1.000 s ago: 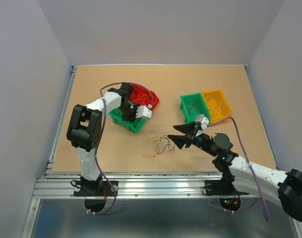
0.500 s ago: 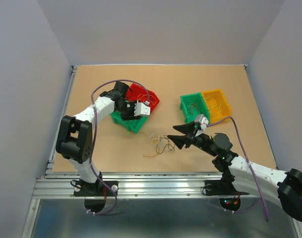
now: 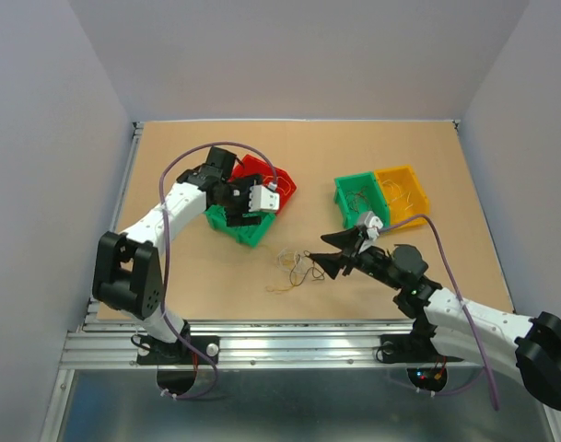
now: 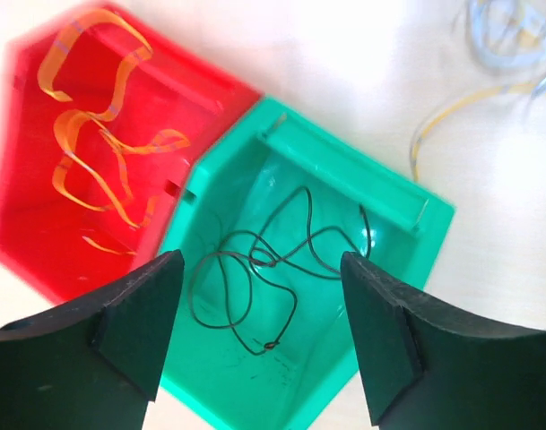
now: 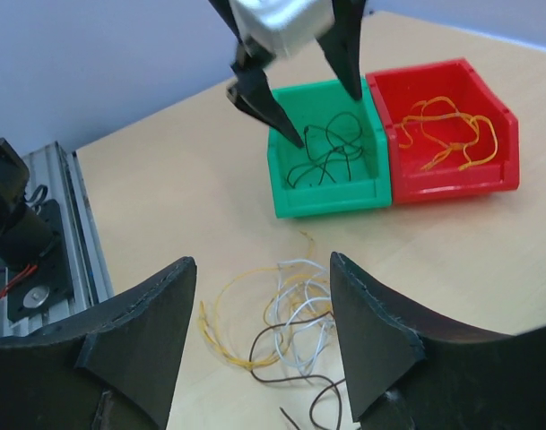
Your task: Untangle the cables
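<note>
My right gripper turns and lowers to the outer edge of the dark brown cable's loop next, which sticks out from the yellow and whitish wires.
The loose cables (image 5: 295,322) lie in a small tangle of yellow, whitish and dark wires on the table (image 3: 294,268). My right gripper (image 5: 264,349) hovers open just above and right of them (image 3: 315,247), with nothing between its fingers. My left gripper (image 4: 264,340) stands open over a green bin (image 4: 389,193), empty. A dark cable (image 4: 273,260) lies loose on that bin's floor. Orange cables (image 4: 102,152) lie in the red bin (image 4: 201,76) beside it. In the top view the left gripper (image 3: 234,204) is above the green bin (image 3: 248,232).
A second green bin (image 3: 356,195) and a yellow bin (image 3: 402,191) stand together at the right, each with thin wires inside. The red bin (image 3: 262,173) touches the left green bin. A metal rail (image 3: 289,343) borders the table's near edge.
My left gripper has opened above the green bin, and its arm's elbow has swung left. My right gripper has stayed open and almost still beside the tangle.
</note>
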You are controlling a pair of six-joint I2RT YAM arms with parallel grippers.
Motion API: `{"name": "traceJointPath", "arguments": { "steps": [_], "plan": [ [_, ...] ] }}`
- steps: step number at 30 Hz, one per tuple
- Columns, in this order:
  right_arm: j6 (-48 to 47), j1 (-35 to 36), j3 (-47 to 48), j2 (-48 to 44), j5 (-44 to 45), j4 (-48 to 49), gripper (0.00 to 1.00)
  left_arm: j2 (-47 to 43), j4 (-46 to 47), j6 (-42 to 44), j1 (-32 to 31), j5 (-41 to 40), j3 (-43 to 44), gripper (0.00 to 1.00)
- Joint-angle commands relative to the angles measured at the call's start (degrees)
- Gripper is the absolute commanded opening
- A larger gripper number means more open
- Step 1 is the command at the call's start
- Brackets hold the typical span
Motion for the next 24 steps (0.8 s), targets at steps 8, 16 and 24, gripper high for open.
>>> {"name": "traceJointPath", "arguments": {
  "steps": [8,16,24],
  "plan": [
    [6.6,0.4,11.6,-1.6,15.3,-25.8,0.68,-26.2,28.3,-26.6,-16.5,6.5,-20.5,0.99],
    [9.4,0.4,17.2,4.4,20.8,-42.7,0.69,-31.8,43.1,-38.4,-19.4,-0.4,-28.9,0.98],
    [13.5,2.1,22.8,16.7,26.7,-53.3,0.57,-29.6,50.1,-38.0,-19.8,-7.0,-33.5,0.92]
  ]
}}
